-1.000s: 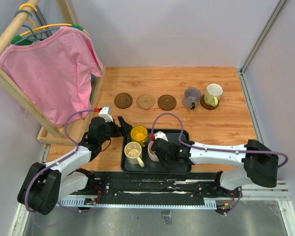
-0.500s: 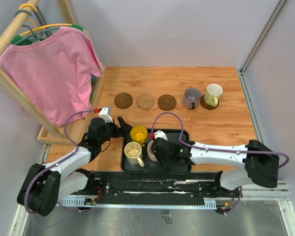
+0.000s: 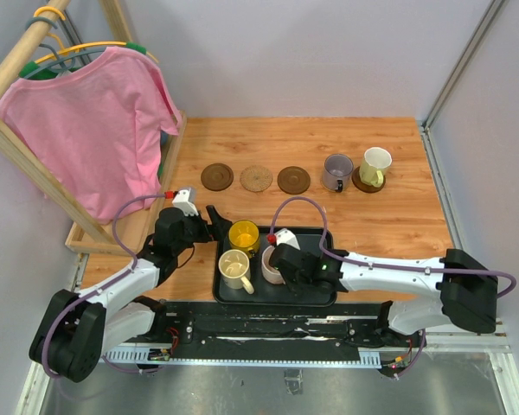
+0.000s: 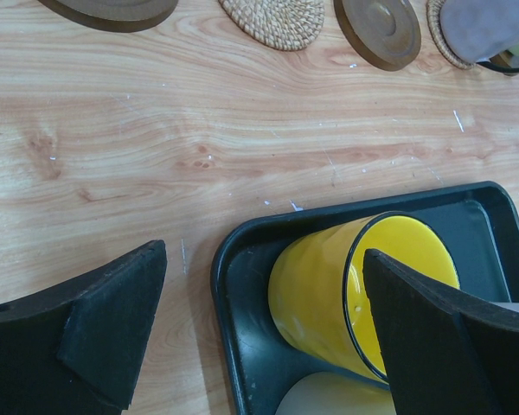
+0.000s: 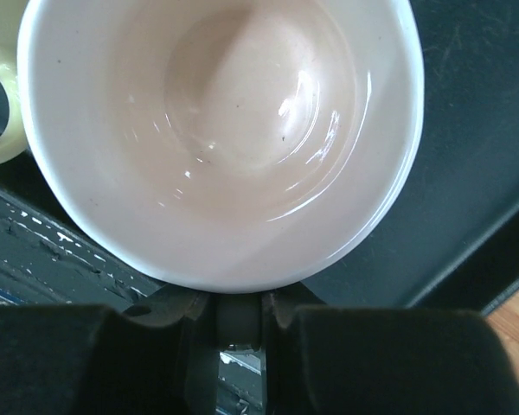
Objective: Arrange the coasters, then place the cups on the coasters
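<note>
My right gripper lifts the pink cup [image 3: 271, 264] next, carries it outward and lowers it onto the coaster beside the purple-grey cup. It then releases it, because that coaster is empty.
Three bare brown coasters [image 3: 216, 176] [image 3: 256, 178] [image 3: 293, 180] lie in a row at the back. A fourth coaster holds the purple-grey cup [image 3: 337, 170], and a fifth [image 3: 363, 183] holds the pale yellow-green cup [image 3: 375, 164]. The black tray [image 3: 318, 290] carries the yellow cup [image 3: 244, 235], the cream cup [image 3: 235, 269] and the pink cup [image 3: 271, 264]. My right gripper [image 5: 238, 316] is shut on the pink cup's [image 5: 225, 130] handle. My left gripper [image 4: 268, 337] is open at the tray's [image 4: 242, 346] left corner, one finger over the table and the other over the yellow cup's mouth without touching it.
A wooden rack [image 3: 147, 220] with a pink shirt [image 3: 95, 130] stands along the table's left side, close to my left arm. A metal frame [image 3: 437, 190] borders the right edge. Grey walls close off the back.
My right gripper has closed on the pink cup's handle, and the right arm has shifted slightly. The left arm has hardly moved.
</note>
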